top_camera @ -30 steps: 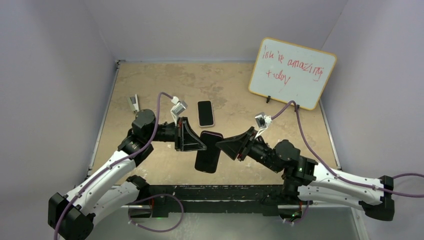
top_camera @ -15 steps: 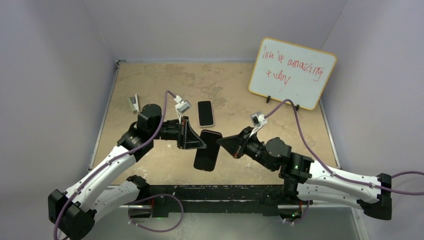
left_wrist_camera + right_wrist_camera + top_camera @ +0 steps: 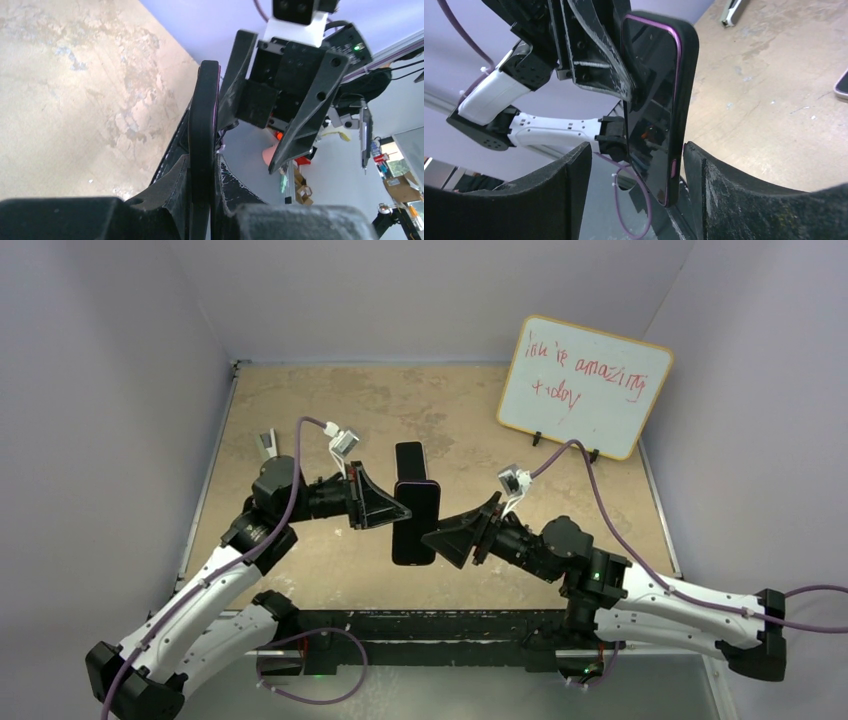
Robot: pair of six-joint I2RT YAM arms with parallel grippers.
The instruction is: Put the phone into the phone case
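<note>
I should next move my left gripper down and to the left in the top view to bare tabletop and release, because the phone is already in its case.
A glossy dark phone with a purple rim sits in a black case, held up off the table. My left gripper is shut on its edge; in the left wrist view the fingers pinch the thin black edge. My right gripper is open; in the right wrist view its fingers stand on either side of the lower end of the cased phone, the right finger close to the phone's side. A second dark slab with a light rim lies on the table behind, partly hidden.
A whiteboard with red writing stands at the back right. A small white clip-like object lies at the left of the table. The light-rimmed slab shows at the right edge of the right wrist view.
The left gripper has raised the cased phone and carried it away from the near edge, turning it straighter. The right gripper has stayed about where it was, its fingers around the lower end.
</note>
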